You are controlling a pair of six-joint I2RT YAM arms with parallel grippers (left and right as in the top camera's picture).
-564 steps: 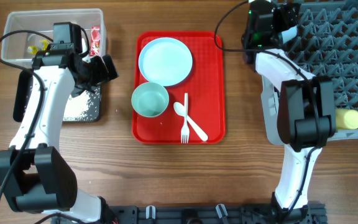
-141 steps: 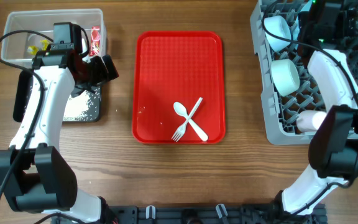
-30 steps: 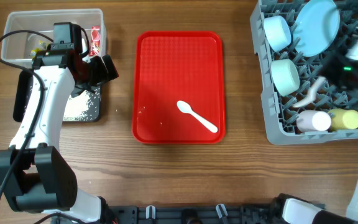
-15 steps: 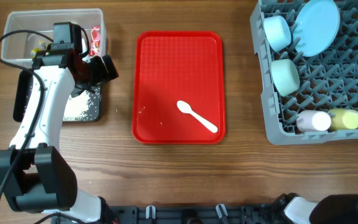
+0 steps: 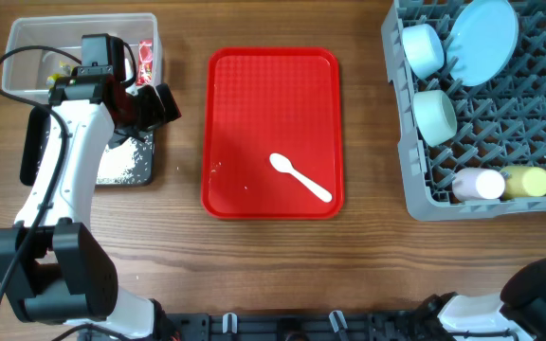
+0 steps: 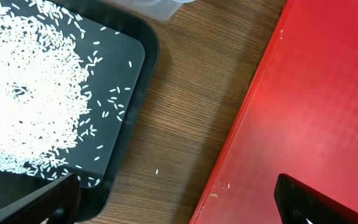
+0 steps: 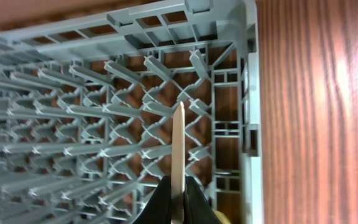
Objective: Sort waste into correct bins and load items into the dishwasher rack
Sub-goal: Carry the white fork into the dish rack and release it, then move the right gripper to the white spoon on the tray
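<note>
The rack's wires beyond the yellow cup are empty, so I will move my right gripper to the left in the overhead view and down, and release the fork [image 7: 178,146] there.
In the right wrist view my right gripper [image 7: 178,188] is shut on the white fork [image 7: 178,146], held edge-on above the grey dishwasher rack [image 7: 73,130] near its corner. From overhead the rack [image 5: 538,104] holds a blue plate [image 5: 482,28], two bowls [image 5: 423,49] [image 5: 434,114], a pink cup [image 5: 477,183] and a yellow cup [image 5: 527,180]. A white spoon [image 5: 300,177] lies on the red tray [image 5: 273,85]. My left gripper [image 6: 179,208] is open and empty, over bare wood between the black tray [image 6: 138,74] of rice [image 6: 23,93] and the red tray [image 6: 316,93].
The clear tub [image 5: 27,38] with scraps and a red-printed wrapper [image 5: 144,59] stands at the back left, behind the black tray [image 5: 152,175]. A few rice grains lie on the wood and on the red tray's edge. Bare wood runs right of the rack [image 7: 316,112].
The fork has left the red tray, and only the spoon lies there. My right arm swung off the rack's right side, mostly out of the overhead view. The left arm stayed still.
</note>
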